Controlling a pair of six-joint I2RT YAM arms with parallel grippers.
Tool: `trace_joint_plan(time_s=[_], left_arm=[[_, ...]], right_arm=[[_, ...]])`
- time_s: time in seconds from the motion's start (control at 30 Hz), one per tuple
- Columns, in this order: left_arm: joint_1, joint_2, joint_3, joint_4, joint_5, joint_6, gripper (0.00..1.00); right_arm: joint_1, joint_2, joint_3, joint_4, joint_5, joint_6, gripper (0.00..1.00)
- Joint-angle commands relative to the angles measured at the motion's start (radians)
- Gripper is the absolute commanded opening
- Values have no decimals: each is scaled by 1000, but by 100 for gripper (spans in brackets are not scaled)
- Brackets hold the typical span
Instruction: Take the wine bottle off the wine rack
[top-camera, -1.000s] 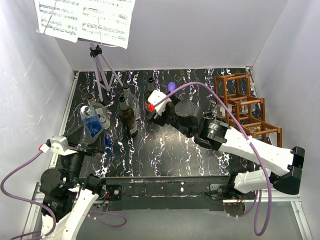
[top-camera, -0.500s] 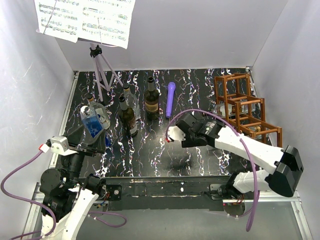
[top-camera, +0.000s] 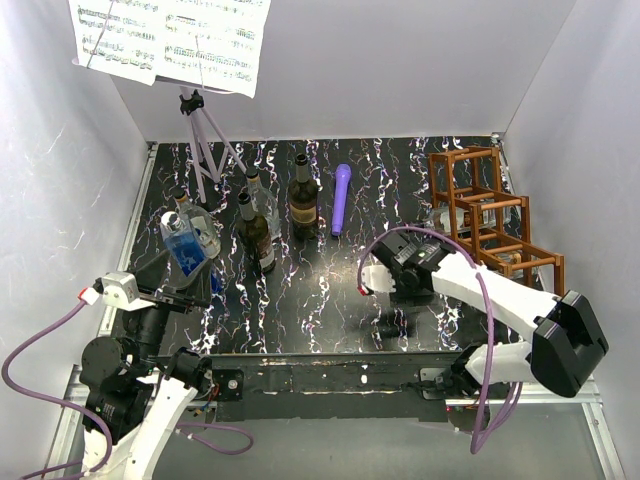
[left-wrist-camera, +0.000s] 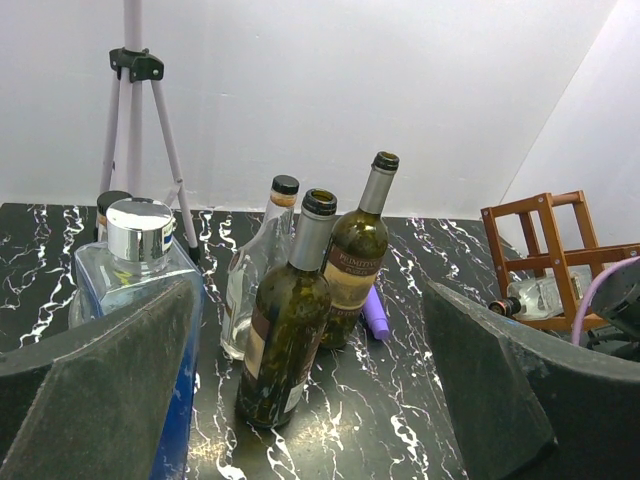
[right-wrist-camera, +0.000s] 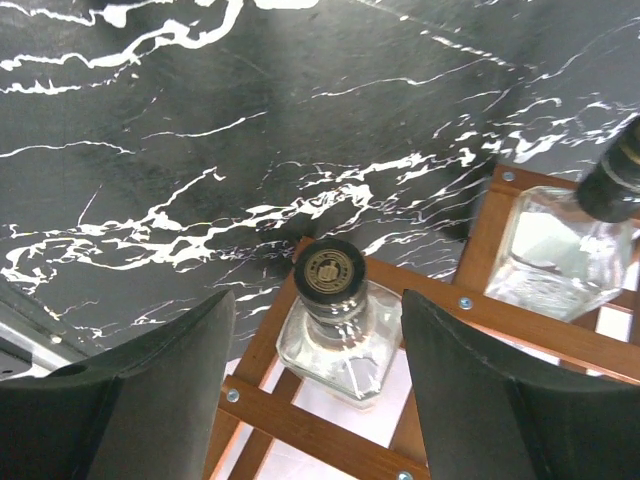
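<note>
Next, the right gripper moves in toward the rack (top-camera: 492, 201) and closes around the capped bottle's neck, since that end points out of the cell toward its open fingers.
The reddish-brown wine rack (top-camera: 492, 201) stands at the table's right side. In the right wrist view its wooden bars (right-wrist-camera: 470, 308) frame a clear bottle with a black, gold-crested cap (right-wrist-camera: 340, 330) lying in a cell. A second clear bottle (right-wrist-camera: 560, 250) lies in the cell beside it. My right gripper (right-wrist-camera: 318, 300) is open, its fingers apart on either side of the capped bottle's neck, not touching it. In the top view it (top-camera: 425, 268) sits just left of the rack. My left gripper (left-wrist-camera: 310, 290) is open and empty at the near left.
Standing bottles cluster left of centre: a dark green one (top-camera: 257, 238), a brown labelled one (top-camera: 304, 200), a clear one (top-camera: 262, 205) and a blue square one (top-camera: 185, 245). A purple cylinder (top-camera: 340, 198) lies to the right of them. A tripod music stand (top-camera: 203, 140) stands at the back left.
My right arm has pulled back from the standing brown bottle, moved right and nearer, and turned its open gripper toward the rack. The left arm has not moved.
</note>
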Motion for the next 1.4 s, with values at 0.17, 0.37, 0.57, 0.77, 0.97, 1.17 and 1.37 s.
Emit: trace_joint_plan(time_s=[0.17,0.37,0.57,0.77,0.97,1.17,1.37], left_arm=[[-3,15,-5,-6,13,1,98],[-4,12,-5,-6,19,1,98],[-10,11,-7,-4,19,2,98],[-12,-2,-10,-1,14,4,98],[-15,-2,-10,-1,14,4,98],[-15,-3,-10,-1,10,5,98],[-16,-6,-10,-1,4,5,98]], right_arm=[[-86,-108,-127,140,18,-126,76],[-180,-163,-208,244,6,-187,75],[-237,-216,-245,312,-64,-279,69],[-293,-248,-291,407,-83,-345,71],[-326,-271,-302,398,-158,-364,70],[-349,-234,-293,369,-186,-364,69],[-381,-211,-283,370,-195,-376,66]])
